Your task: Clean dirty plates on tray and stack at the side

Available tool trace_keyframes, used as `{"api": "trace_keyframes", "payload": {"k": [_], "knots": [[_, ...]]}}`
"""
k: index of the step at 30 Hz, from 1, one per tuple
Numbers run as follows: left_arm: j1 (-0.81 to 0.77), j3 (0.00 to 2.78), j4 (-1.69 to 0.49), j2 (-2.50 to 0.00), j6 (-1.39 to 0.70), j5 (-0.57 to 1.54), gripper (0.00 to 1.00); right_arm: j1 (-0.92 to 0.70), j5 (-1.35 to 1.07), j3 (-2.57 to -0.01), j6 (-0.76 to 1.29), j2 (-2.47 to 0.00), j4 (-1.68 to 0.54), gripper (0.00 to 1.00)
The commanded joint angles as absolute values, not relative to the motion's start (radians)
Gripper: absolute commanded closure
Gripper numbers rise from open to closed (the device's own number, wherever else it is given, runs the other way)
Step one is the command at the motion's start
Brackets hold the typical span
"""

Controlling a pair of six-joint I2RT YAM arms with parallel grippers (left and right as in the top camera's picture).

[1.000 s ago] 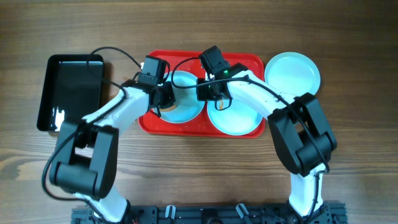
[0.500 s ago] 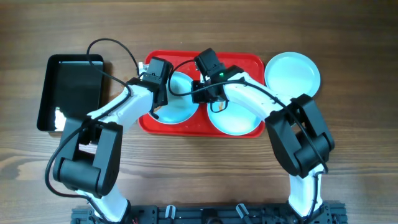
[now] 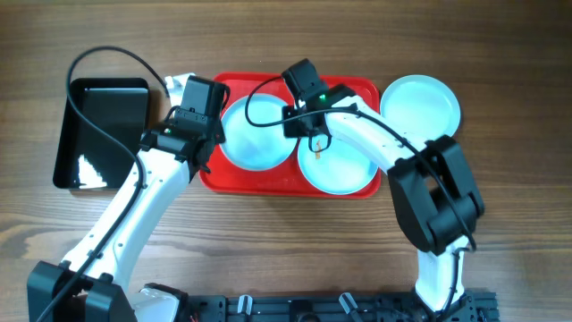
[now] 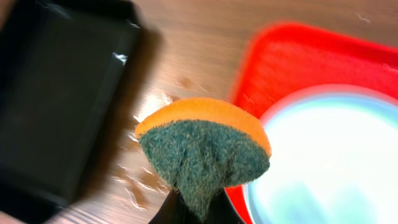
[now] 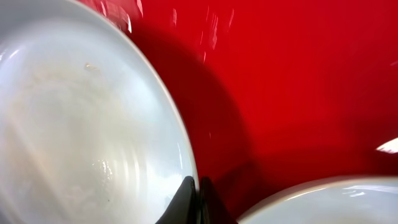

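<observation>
My right gripper rises next, carries its plate across and down onto the third plate (image 3: pixel 420 105) and releases, since that lies to the gripper's right in the overhead view.
The red tray (image 3: pixel 357 88) holds two pale plates, the left plate (image 3: pixel 259 134) and the right plate (image 3: pixel 344 170); a third plate (image 3: pixel 420 105) lies on the table to the tray's right. My left gripper (image 3: pixel 206 148) hangs over the tray's left edge, apart from the left plate. In the left wrist view that gripper (image 4: pixel 196 208) is shut on an orange and green sponge (image 4: pixel 205 146) above the tray rim (image 4: pixel 280 50) and plate (image 4: pixel 329 162). My right gripper (image 5: pixel 194 190) is pinched on the right rim of the left plate (image 5: pixel 81 124); overhead it (image 3: pixel 299 130) sits between the two plates.
A black rectangular tray (image 3: pixel 103 130) lies on the wooden table left of the red tray, close to the left arm. The right arm reaches over the right plate (image 5: pixel 323 199). Cables loop above both wrists.
My left arm has pulled back to the left, taking the sponge off the left plate to the tray's left edge. The right gripper has stayed on the plate's rim.
</observation>
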State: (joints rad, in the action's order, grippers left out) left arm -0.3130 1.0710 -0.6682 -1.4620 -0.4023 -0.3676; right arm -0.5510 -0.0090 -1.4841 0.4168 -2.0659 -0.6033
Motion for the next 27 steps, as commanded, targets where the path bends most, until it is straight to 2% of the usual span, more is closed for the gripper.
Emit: {"api": "trace_keyframes", "payload": {"k": [1,4,5,13,21,27], "knots": [[-0.315,1.072,-0.714,-1.475,-0.431,-0.012,0.96,-0.553,0.3,-1.546,0.26,-1.881,-0.602,0.96],[-0.314,1.05,-0.723,-1.481,-0.432,-0.001,0.96,-0.556,0.508,-1.546,0.083,-1.762,-0.599,0.96],[-0.309,1.047,-0.731,-1.481,-0.435,-0.001,0.96,-0.559,0.638,-1.546,-0.031,-1.697,-0.595,0.96],[-0.31,1.047,-0.716,-1.482,-0.435,0.0,0.96,-0.629,0.974,-1.546,-0.337,-1.615,-0.569,0.96],[-0.31,1.047,-0.715,-1.482,-0.435,-0.001,0.96,-0.768,1.164,-1.546,-0.507,-1.615,-0.371,0.96],[-0.31,1.047,-0.714,-1.482,-0.435,0.0,0.96,-0.776,1.197,-1.546,-0.52,-1.618,-0.357,0.96]]}}
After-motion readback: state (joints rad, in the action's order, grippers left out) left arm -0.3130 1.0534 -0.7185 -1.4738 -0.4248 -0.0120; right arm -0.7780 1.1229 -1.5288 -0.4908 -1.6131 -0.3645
